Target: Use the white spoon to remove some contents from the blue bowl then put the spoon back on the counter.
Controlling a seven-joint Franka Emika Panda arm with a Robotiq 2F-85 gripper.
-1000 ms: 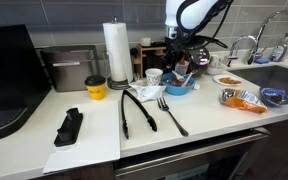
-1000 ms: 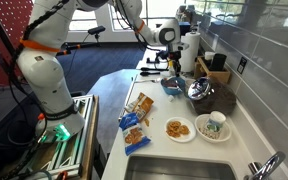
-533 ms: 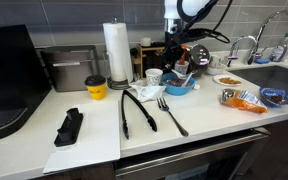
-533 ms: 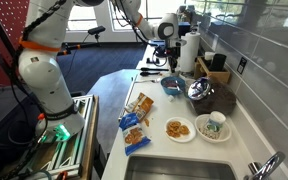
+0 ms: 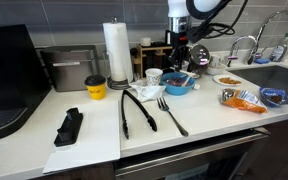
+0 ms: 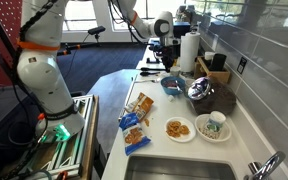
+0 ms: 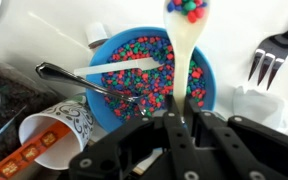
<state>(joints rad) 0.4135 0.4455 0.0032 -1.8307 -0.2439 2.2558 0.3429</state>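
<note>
The counter beside the dark fork is clear, so I should next move my gripper back off the blue bowl (image 5: 179,87) and down over that bare counter (image 5: 201,106) to release the spoon's handle.
The blue bowl (image 7: 210,78), full of small coloured pieces, stands on the off-white counter (image 7: 44,30). My gripper (image 7: 184,116) is shut on the handle of the white spoon (image 7: 187,48), which stands over the bowl's far rim with a heap of coloured pieces in its scoop. A metal utensil (image 7: 69,74) and a white strip lie in the bowl. In both exterior views the gripper (image 5: 180,63) (image 6: 168,52) hangs a little above the bowl (image 5: 179,87) (image 6: 172,86). The spoon can be made out under it in the first of these views.
A patterned white cup (image 7: 59,125) lies beside the bowl; a silver fork (image 5: 172,115) and black tongs (image 5: 136,110) lie in front. Also there: yellow cup (image 5: 95,88), paper towel roll (image 5: 116,52), plate of food (image 5: 227,79), snack bags (image 5: 244,98), jar with a metal lid (image 6: 200,91), sink at the far end.
My gripper has risen from the bowl with the spoon, which now carries coloured pieces. Nothing else has moved.
</note>
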